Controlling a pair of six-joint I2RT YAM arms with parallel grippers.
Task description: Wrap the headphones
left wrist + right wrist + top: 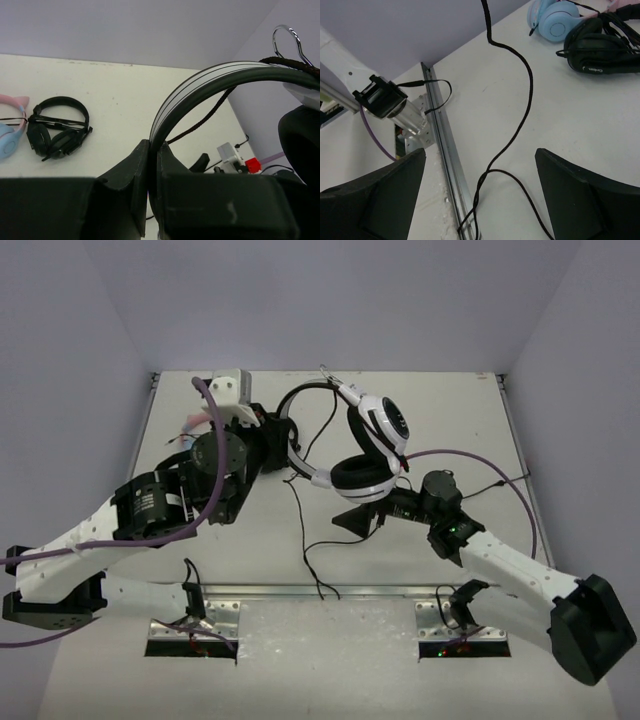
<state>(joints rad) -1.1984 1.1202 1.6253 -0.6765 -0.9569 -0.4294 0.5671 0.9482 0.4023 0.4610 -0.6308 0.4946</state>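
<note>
I need to move my right gripper from below the headphones' earcups to the left in the top view, onto a part of the cable (302,524).
The headphones (372,445) are white with black ear cushions and hang lifted above the table's middle. My left gripper (283,438) is shut on their headband (210,75), which rises out from between the jaws (152,150); one black ear cushion (300,140) shows at the right edge. Their thin black cable (300,510) trails loose down the table to the front rail. My right gripper (368,512) stands open just below the earcups. In the right wrist view the cable (520,115) runs on the table between its wide-spread fingers (590,195), untouched.
An all-black pair of headphones (57,132) and a pink-and-blue cat-ear pair (10,130) lie on the table's left side, also seen as the black pair (600,47) and the blue pair (555,15). A metal rail (445,165) runs along the near edge.
</note>
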